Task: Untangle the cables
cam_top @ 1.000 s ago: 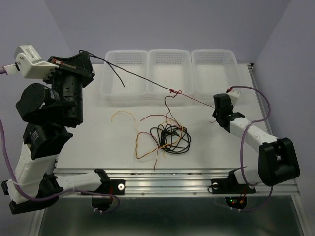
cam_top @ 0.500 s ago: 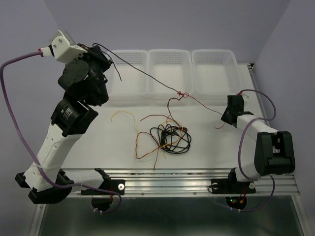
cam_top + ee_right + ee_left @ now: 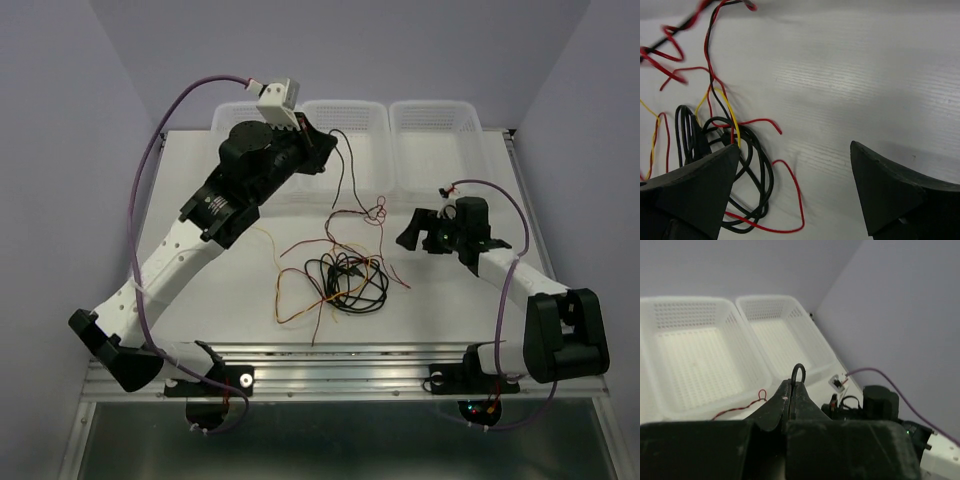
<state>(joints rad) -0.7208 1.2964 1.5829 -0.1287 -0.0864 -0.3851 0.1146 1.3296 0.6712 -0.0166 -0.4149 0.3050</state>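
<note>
The right gripper shifts to the left in the top view next, tilting outward, onto the red cable below its curls, since the cable hangs there as a single piece.
The cables (image 3: pixel 338 275) lie in a loose tangle of black, red and yellow wires at the middle of the table. My left gripper (image 3: pixel 328 148) hangs above the table's back and is shut on a thin black cable (image 3: pixel 338 185), which drops slack to the tangle. In the left wrist view a small loop of that black cable (image 3: pixel 798 371) pokes out past the shut left gripper (image 3: pixel 791 385). My right gripper (image 3: pixel 410 231) stands open just right of the tangle, holding nothing. The right wrist view has the right gripper (image 3: pixel 795 167) wide over bare table, with a black coil (image 3: pixel 747 165) and a red wire (image 3: pixel 792 192) beside its left finger.
Three white mesh baskets (image 3: pixel 435 140) line the table's back edge; the left arm crosses in front of the leftmost one. Purple arm cables (image 3: pixel 170 110) arc above both arms. A twisted red wire (image 3: pixel 735 410) lies near the baskets.
The left arm swung right toward the table's middle with the black cable, which went slack. The right gripper opened, let go of the red wire and turned toward the tangle.
</note>
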